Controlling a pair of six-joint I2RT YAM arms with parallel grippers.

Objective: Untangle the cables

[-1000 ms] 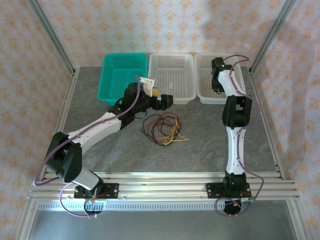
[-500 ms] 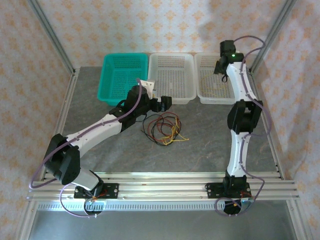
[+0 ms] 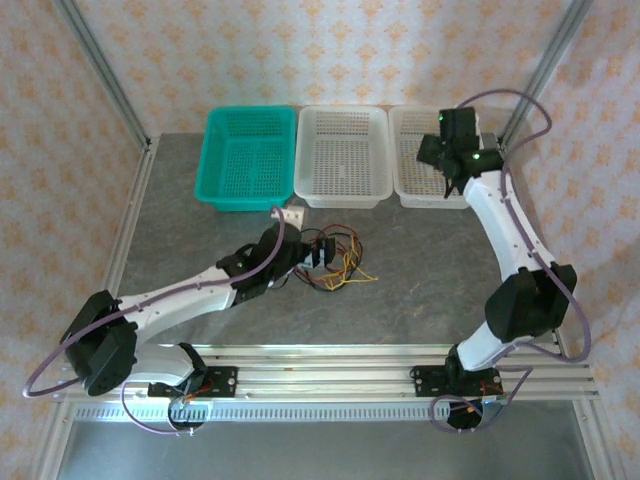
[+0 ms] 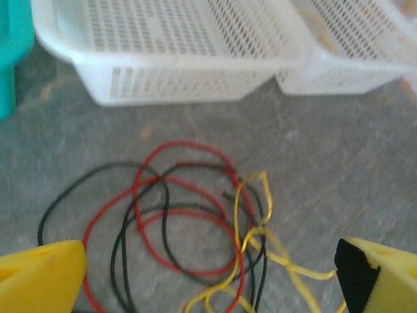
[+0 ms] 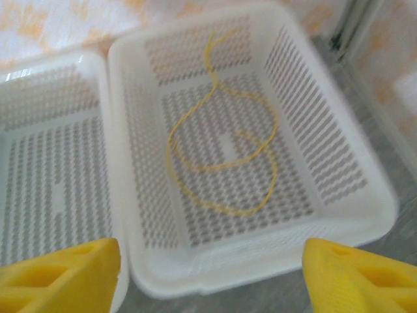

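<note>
The yellow cable's outer strand [image 4: 284,256] lies below my left gripper, clear of the red and black coils, so my gripper will next go across the tangle [image 4: 189,228] and down onto it.
The cables [image 3: 338,262] lie as a loose tangle of red, black and yellow strands on the grey table. In the left wrist view the tangle [image 4: 189,228] spreads between and beyond my yellow fingers [image 4: 42,274]. My left gripper [image 3: 318,252] hovers low over its left part, open and empty [image 4: 208,277]. One yellow cable [image 5: 171,149] lies by itself, looped on the floor of the right white basket [image 5: 254,261]. My right gripper [image 3: 452,165] hangs above that basket's near edge, open with nothing between its fingers [image 5: 208,277].
Three baskets stand in a row at the back: teal [image 3: 250,155], middle white [image 3: 340,160] and right white [image 3: 415,182]. The middle white basket's front wall [image 4: 176,81] is just beyond the tangle. Metal frame posts rise at the table's far corners.
My left gripper came back from the baskets' front and dropped over the tangle. My right gripper opened, rose out of the right basket and pulled back toward its near edge.
</note>
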